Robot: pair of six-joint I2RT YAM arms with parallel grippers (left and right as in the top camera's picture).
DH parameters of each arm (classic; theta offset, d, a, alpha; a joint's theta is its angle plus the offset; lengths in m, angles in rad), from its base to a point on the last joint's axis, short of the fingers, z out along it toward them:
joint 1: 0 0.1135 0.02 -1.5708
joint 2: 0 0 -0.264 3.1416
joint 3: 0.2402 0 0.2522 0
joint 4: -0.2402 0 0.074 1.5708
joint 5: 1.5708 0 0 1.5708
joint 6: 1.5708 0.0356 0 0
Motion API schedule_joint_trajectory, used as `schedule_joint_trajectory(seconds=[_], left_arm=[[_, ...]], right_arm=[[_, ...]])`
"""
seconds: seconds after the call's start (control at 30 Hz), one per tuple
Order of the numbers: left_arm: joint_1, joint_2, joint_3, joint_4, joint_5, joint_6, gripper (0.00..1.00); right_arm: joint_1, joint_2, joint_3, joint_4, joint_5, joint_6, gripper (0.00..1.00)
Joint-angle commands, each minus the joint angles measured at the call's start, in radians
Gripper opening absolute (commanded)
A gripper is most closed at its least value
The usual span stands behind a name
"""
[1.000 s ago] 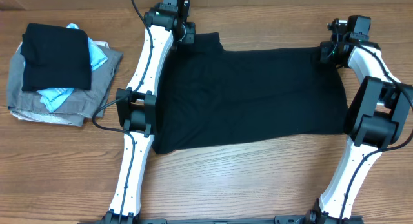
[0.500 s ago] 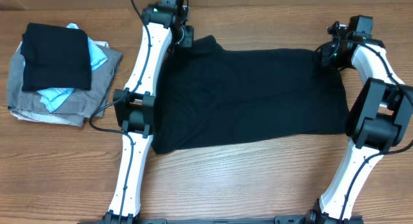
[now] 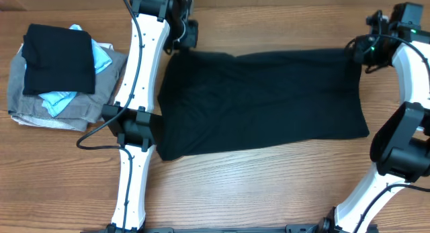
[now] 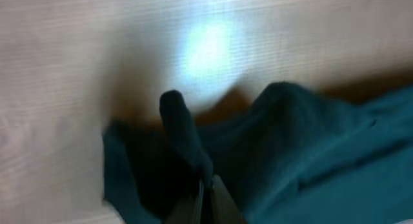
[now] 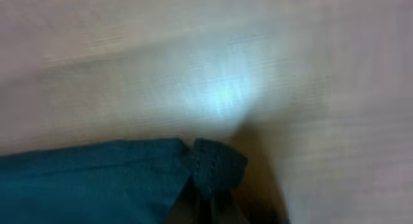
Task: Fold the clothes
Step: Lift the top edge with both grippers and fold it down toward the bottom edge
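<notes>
The left gripper draws the shirt's pinched far corner back onto the shirt's near part, back from the gripper, next and releases. The shirt still lies wide.
The clothes, a pair of dark trousers (image 3: 262, 102), lie as a wide flat band across the wooden table between the two arms. My left gripper (image 3: 183, 48) is shut on the trousers' far left corner. In the left wrist view a pinch of dark fabric (image 4: 187, 140) rises out of the closed left gripper (image 4: 205, 188). My right gripper (image 3: 359, 53) is shut on the far right corner. The right wrist view shows a stitched hem corner (image 5: 216, 161) sticking out above the closed right gripper (image 5: 210, 198). The far edge runs taut between both grips.
At the left of the table (image 3: 269, 193) sits a pile with a folded black garment (image 3: 59, 58) on top of a light-blue one (image 3: 101, 57) and a grey one (image 3: 74, 112). The white arm links flank the trousers on both sides.
Both grippers have moved outward and away from each other, holding the corners. The trousers' far edge has stretched wider and straighter.
</notes>
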Motion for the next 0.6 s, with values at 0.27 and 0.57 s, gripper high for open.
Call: schedule_joint_trajectory(seconds=[0.27,0.57], left_arm=[[-0.04,-0.011,-0.063,-0.045,-0.018,-0.062,0.04],[-0.04,-0.085,-0.352,-0.045,-0.018,-0.062,0.04]], right_arm=[[-0.087,-0.034,0.004,-0.26,-0.004,0.075,0.04],[-0.102,-0.034,0.004,-0.335,-0.004,0.099,0.04]])
